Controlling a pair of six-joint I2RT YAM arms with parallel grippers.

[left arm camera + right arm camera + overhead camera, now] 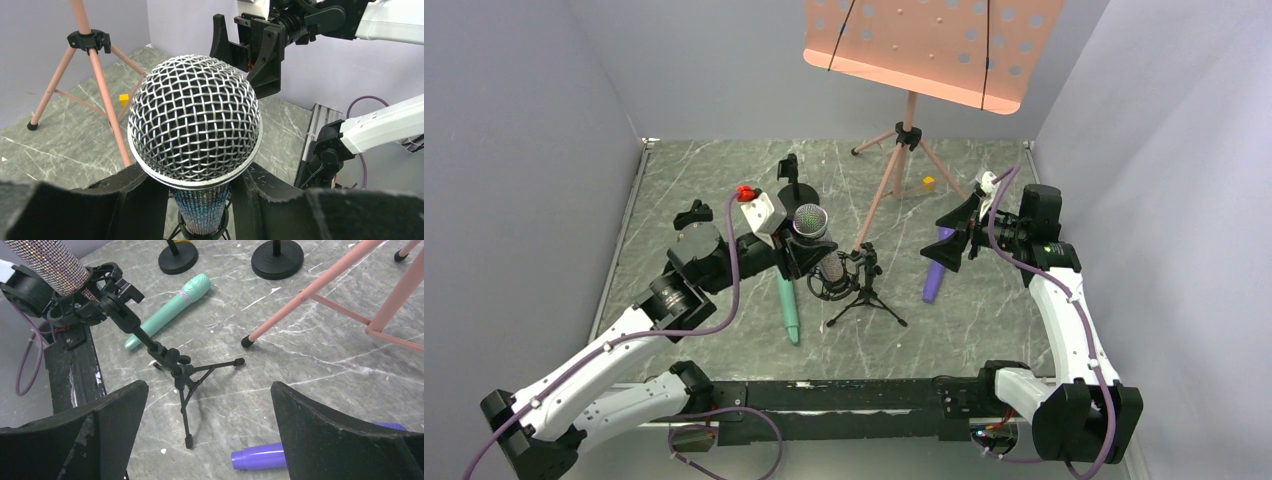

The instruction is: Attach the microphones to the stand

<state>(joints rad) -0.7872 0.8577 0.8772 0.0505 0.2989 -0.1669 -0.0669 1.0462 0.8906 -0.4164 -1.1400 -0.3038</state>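
Note:
I will lower my left gripper toward the tripod's round clip (833,281) (203,230) and then release the glittery microphone, because a long part of the microphone's body still shows above the tripod's clip.
My left gripper (802,250) is shut on the glittery microphone (811,222), just below its grey mesh head (195,125). The glittery body (202,212) slants down into the clip of a small black tripod stand (864,292), also seen in the right wrist view (180,370). The mint green microphone (789,305) lies on the table left of the stand. The purple microphone (937,272) lies to the right of the stand, its end showing in the right wrist view (257,457). My right gripper (954,240) hangs open and empty above the purple microphone.
A pink music stand (909,130) with a perforated desk stands at the back, its legs spreading near the tripod. A small yellow block (929,183) lies by one leg. Two black round stand bases (277,257) sit at the back left.

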